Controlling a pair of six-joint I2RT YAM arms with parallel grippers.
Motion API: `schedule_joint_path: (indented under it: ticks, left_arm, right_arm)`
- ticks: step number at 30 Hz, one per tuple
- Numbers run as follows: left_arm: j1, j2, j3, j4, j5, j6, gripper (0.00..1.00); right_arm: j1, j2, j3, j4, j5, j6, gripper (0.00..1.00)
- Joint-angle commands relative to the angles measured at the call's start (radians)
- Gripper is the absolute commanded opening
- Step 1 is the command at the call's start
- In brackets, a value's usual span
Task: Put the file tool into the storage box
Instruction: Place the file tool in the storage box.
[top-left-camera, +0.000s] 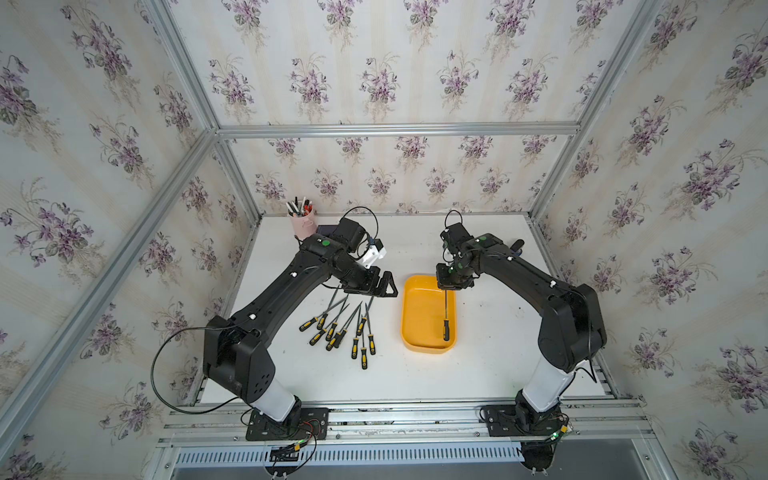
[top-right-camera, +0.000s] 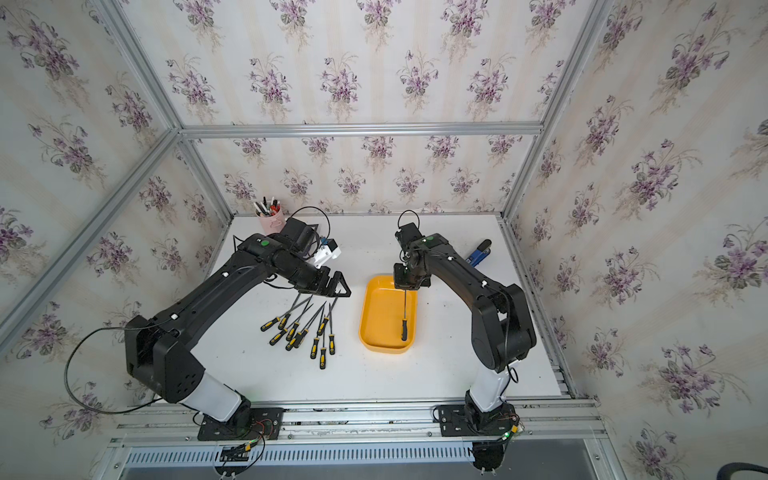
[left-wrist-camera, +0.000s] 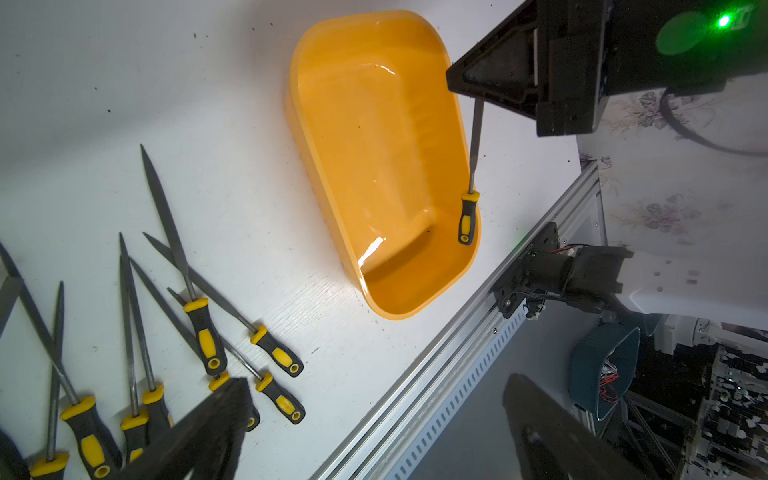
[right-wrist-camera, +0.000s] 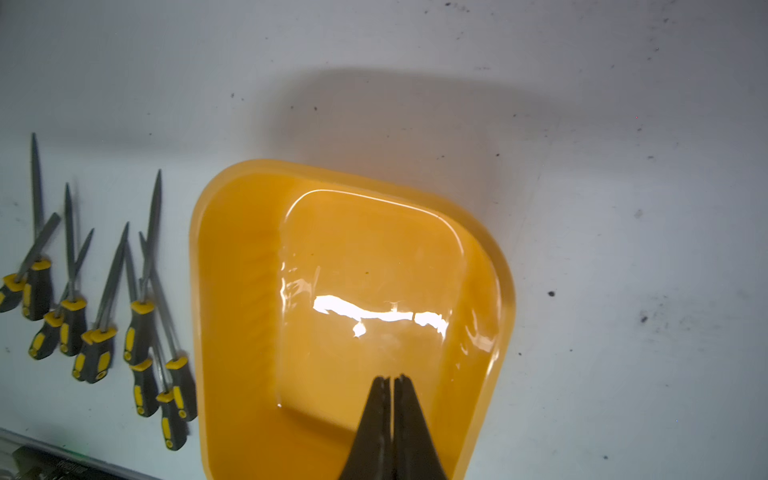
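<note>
My right gripper should move down toward the bottom of the storage box next, to let go of the file's blade tip low. The file's handle is still above the sides of the storage box.
The storage box (top-left-camera: 409, 320) (top-right-camera: 365, 324) is a shallow yellow tray on the white table, right of centre. My right gripper (top-left-camera: 446, 287) (left-wrist-camera: 478, 97) is over the box's far end, shut on the blade tip of a file tool (top-left-camera: 446, 328) (top-right-camera: 404, 328) (left-wrist-camera: 466, 218). The file is held nearly level, pointing toward the front, with its black-and-yellow handle above the box, near the right wall. In the right wrist view the gripper (right-wrist-camera: 392, 378) is closed over the box (right-wrist-camera: 220, 291) and the file is hidden. My left gripper (top-left-camera: 380, 289) (left-wrist-camera: 374, 432) is open and empty, above the far ends of the loose files (top-left-camera: 340, 328) (left-wrist-camera: 199, 324).
Several more files lie fanned out left of the box (top-right-camera: 303, 328) (right-wrist-camera: 95, 332). A pink pen cup (top-left-camera: 302, 222) stands at the back left. A blue tool (top-right-camera: 480, 249) lies at the back right. An aluminium rail (top-left-camera: 395, 409) runs along the table's front edge.
</note>
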Motion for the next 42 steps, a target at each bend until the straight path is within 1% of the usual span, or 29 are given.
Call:
schedule_joint_path:
  ticks: [1, 11, 25, 30, 33, 39, 42]
  left_arm:
    - [0.007, -0.002, -0.013, 0.020, -0.013, 0.007, 0.99]
    - [0.026, 0.002, -0.052, 0.030, -0.018, 0.015, 0.99]
    - [0.041, -0.003, -0.091, 0.032, -0.033, 0.023, 1.00]
    - [0.043, -0.005, -0.105, 0.032, -0.039, 0.025, 1.00]
    - [0.043, -0.012, -0.108, 0.033, -0.039, 0.023, 1.00]
    - [0.042, -0.015, -0.118, 0.036, -0.048, 0.018, 1.00]
    - [0.042, -0.016, -0.124, 0.039, -0.048, 0.015, 1.00]
  right_arm:
    - [0.002, 0.021, -0.006, -0.004, 0.013, -0.027, 0.00]
    - [0.003, 0.046, -0.100, 0.071, -0.040, -0.001, 0.00]
    - [0.002, 0.079, -0.187, 0.146, -0.020, 0.045, 0.00]
    - [0.002, 0.087, -0.205, 0.163, -0.020, 0.059, 0.06]
    - [0.003, 0.087, -0.201, 0.163, -0.019, 0.064, 0.13]
    - [0.001, 0.086, -0.200, 0.158, -0.011, 0.074, 0.22]
    - [0.002, 0.072, -0.200, 0.157, -0.010, 0.080, 0.23]
